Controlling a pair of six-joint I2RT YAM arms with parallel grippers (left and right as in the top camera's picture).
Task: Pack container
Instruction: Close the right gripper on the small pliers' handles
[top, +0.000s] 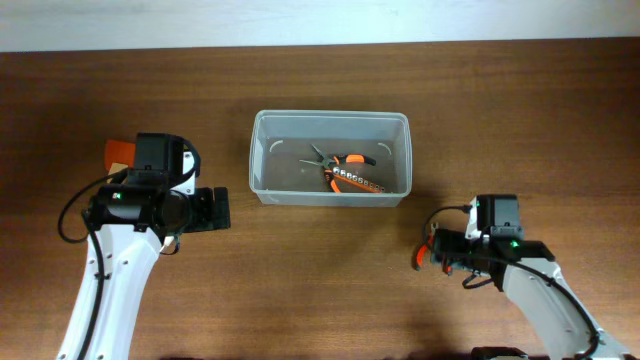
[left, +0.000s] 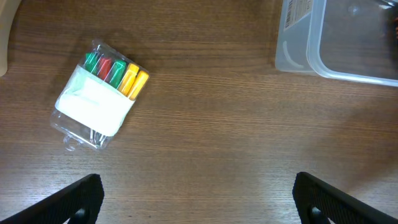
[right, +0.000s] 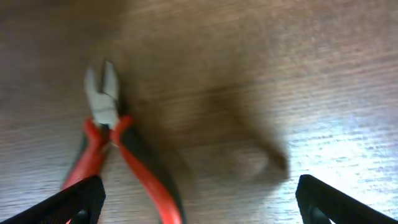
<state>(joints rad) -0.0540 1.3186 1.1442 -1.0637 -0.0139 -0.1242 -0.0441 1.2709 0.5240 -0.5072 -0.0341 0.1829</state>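
Observation:
One red cutters handle reaches between my right gripper's open fingers, so it should lower over it and close next.
The clear plastic container (top: 262, 150) stands at the table's middle, and its corner shows in the left wrist view (left: 298, 37). Inside lie orange-handled pliers (top: 345, 160) and a strip of metal bits (top: 360, 182). My left gripper (top: 222, 210) is open and empty left of the container, high over bare wood (left: 199, 205). A clear pack of coloured-handled tools (left: 99, 99) lies ahead of it. My right gripper (top: 428, 252) is open over red-handled cutters (right: 109, 134) lying on the table. Their handles reach between its fingers (right: 199, 202), near the left one.
An orange object (top: 120, 152) lies behind the left arm near the table's left side. A pale edge (left: 5, 37) shows at the left of the left wrist view. The wooden table (top: 330, 290) runs in front of the container.

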